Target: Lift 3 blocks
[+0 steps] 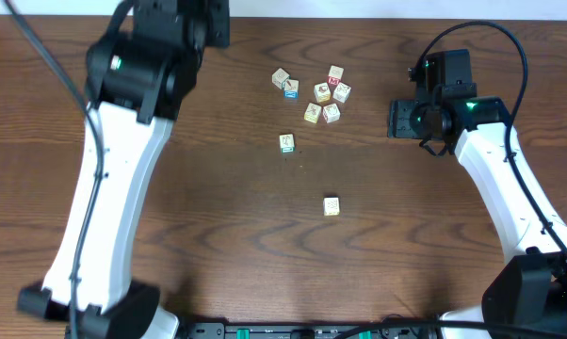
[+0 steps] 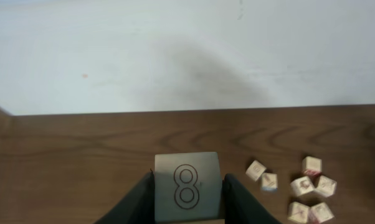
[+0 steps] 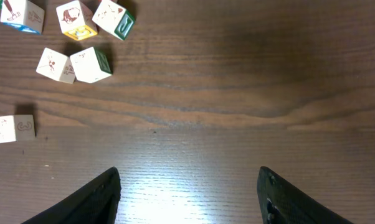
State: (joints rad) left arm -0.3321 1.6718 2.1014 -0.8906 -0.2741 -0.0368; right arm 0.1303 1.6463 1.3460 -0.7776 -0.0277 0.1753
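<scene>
Next, my left gripper draws back and down to release on the bare wood beside the lone white block nearest my base, since that wood lies below it and back toward my base.
My left gripper (image 2: 187, 179) is shut on a pale block (image 2: 186, 190) printed with an outlined 8, held above the table's far edge. In the overhead view that gripper is hidden under the left arm (image 1: 137, 71). Several small picture blocks lie clustered at the far middle (image 1: 321, 92). A green-edged block (image 1: 287, 142) lies alone nearer, and a white block (image 1: 332, 205) sits nearer still. My right gripper (image 1: 396, 119) hovers right of the cluster. In the right wrist view it (image 3: 189, 180) stands open over bare wood, with blocks (image 3: 91, 64) off to its upper left.
A pale wall (image 2: 187, 56) rises behind the table's far edge. The cluster (image 2: 303, 185) shows at the right of the left wrist view. One block (image 3: 12, 129) sits apart at the left of the right wrist view.
</scene>
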